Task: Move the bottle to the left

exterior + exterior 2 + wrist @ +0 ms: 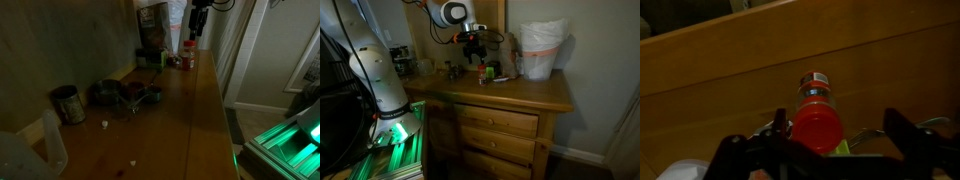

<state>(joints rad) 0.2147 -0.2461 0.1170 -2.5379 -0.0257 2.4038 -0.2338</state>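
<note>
The cap is below my gripper and between its open fingers, so my gripper needs to go down around the bottle's red cap (189, 44) (817, 128) and close next.
The bottle (187, 54) is small, with a red cap and a red body, and stands upright at the far end of the wooden dresser top (185, 110). It also shows in an exterior view (480, 72) and in the wrist view (817, 122), seen from above. My gripper (197, 27) hangs just above it, also in an exterior view (474, 52). In the wrist view the gripper (835, 125) is open, its fingers to either side of the red cap, not touching it.
A dark tin can (68, 103) and metal measuring cups (125, 95) stand along the wall. A translucent jug (30, 150) is at the near end, also in an exterior view (542, 48). A box (152, 25) and small items crowd the bottle. The dresser edge (222, 120) drops off.
</note>
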